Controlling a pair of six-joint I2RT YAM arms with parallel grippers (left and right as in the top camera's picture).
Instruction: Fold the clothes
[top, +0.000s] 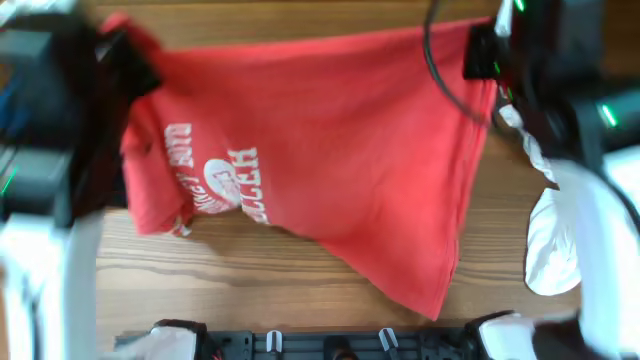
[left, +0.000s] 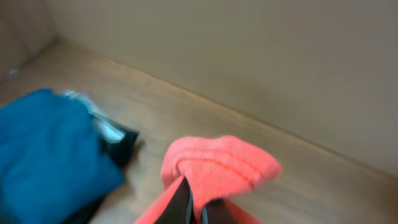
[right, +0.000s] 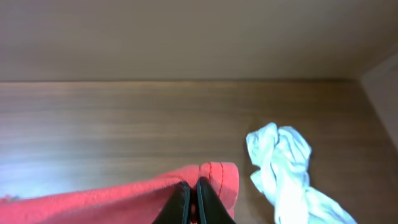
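I will next swing the red T-shirt outward over the table, and its corner will slip out of my closed right gripper, as the fingers pinch only a small bit of the T-shirt's edge.
A red T-shirt with white lettering hangs spread between my two grippers above the wooden table, its lower edge drooping toward the front. My left gripper is shut on the shirt's upper left corner. My right gripper is shut on the upper right corner. A white garment lies crumpled at the right; it also shows in the right wrist view. A blue garment lies over a black one at the left.
The wooden table runs under the shirt. A beige wall stands behind the table. A black rail with white clips runs along the front edge.
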